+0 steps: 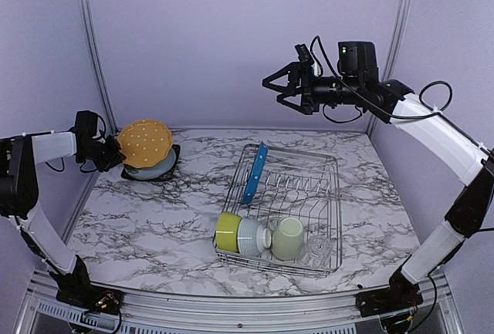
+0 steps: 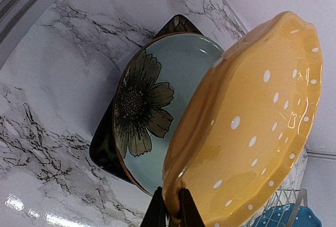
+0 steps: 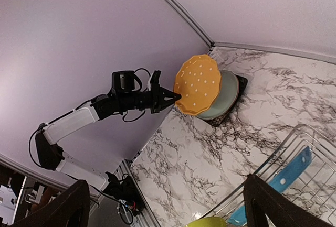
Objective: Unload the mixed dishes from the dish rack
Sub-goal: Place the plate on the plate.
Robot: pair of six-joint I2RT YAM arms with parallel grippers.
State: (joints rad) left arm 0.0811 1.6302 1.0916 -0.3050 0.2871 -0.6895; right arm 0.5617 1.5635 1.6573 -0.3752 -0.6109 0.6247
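The orange plate is still hanging tilted above the stack. I will next use my left gripper to lower the orange plate's rim onto the pale grey-green flower plate (image 1: pixel 160 167) (image 2: pixel 157 96) and let go of it there.
My left gripper (image 1: pixel 118 154) (image 2: pixel 172 208) is shut on the rim of the orange white-dotted plate (image 1: pixel 144 143) (image 2: pixel 247 122) (image 3: pixel 197 83). It holds the plate tilted just above a pale grey-green flower plate (image 1: pixel 160 167) (image 2: pixel 157 96) that lies on a black plate (image 2: pixel 102 148) at the table's back left. The dish rack (image 1: pixel 330 187) (image 3: pixel 294 138) holds an upright blue plate (image 1: pixel 255 173) (image 3: pixel 290 170), a lime-green bowl (image 1: pixel 228 231), a white ribbed bowl (image 1: pixel 251 235), a pale green mug (image 1: pixel 287 238) and a clear glass (image 1: pixel 318 251). My right gripper (image 1: pixel 279 87) (image 3: pixel 167 185) hangs open and empty, high above the rack's far end.
The marble table (image 1: pixel 154 226) is walled in by lilac panels at the back and sides. A metal rail (image 1: pixel 231 307) runs along the near edge by the arm bases.
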